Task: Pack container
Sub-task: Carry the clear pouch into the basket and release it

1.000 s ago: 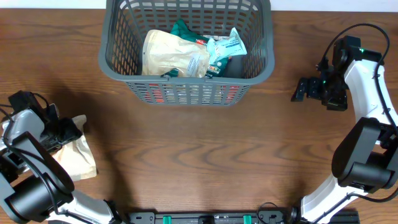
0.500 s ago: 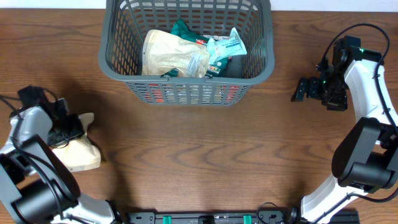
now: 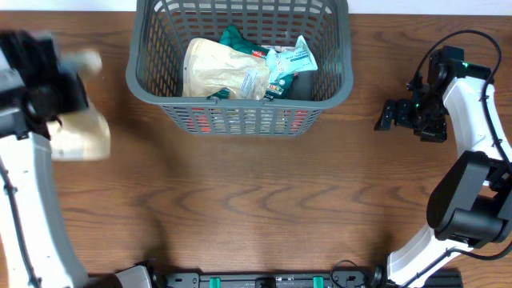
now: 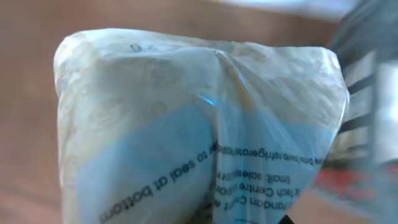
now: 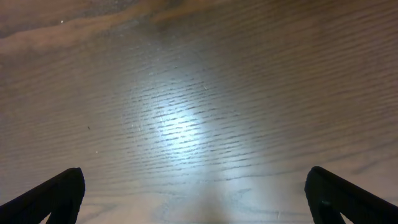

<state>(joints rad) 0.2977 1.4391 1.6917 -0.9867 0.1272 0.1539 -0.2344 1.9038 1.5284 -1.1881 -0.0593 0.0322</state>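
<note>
The load of my left gripper hangs outside the container, so this gripper should swing to the right in the overhead view, over the container's rim and down onto the cream packet (image 3: 226, 70).
The dark grey lattice container (image 3: 240, 94) stands at the back middle of the table. It holds a cream packet (image 3: 218, 70), a green packet (image 3: 237, 36) and a white-and-teal packet (image 3: 290, 62). My left gripper (image 3: 50, 92) is raised at the far left, shut on a cream and pale-blue packet (image 3: 78, 132) that hangs left of the container. That packet fills the left wrist view (image 4: 199, 124), with the container's edge blurred at the right (image 4: 367, 74). My right gripper (image 3: 390, 114) is open and empty over bare table at the right (image 5: 196, 205).
The wooden table (image 3: 264, 200) runs to the front edge. A black rail (image 3: 264, 281) lies along the front.
My left gripper has lifted the cream packet off the table and carried it back and up towards the container's left side. The right arm has not moved.
</note>
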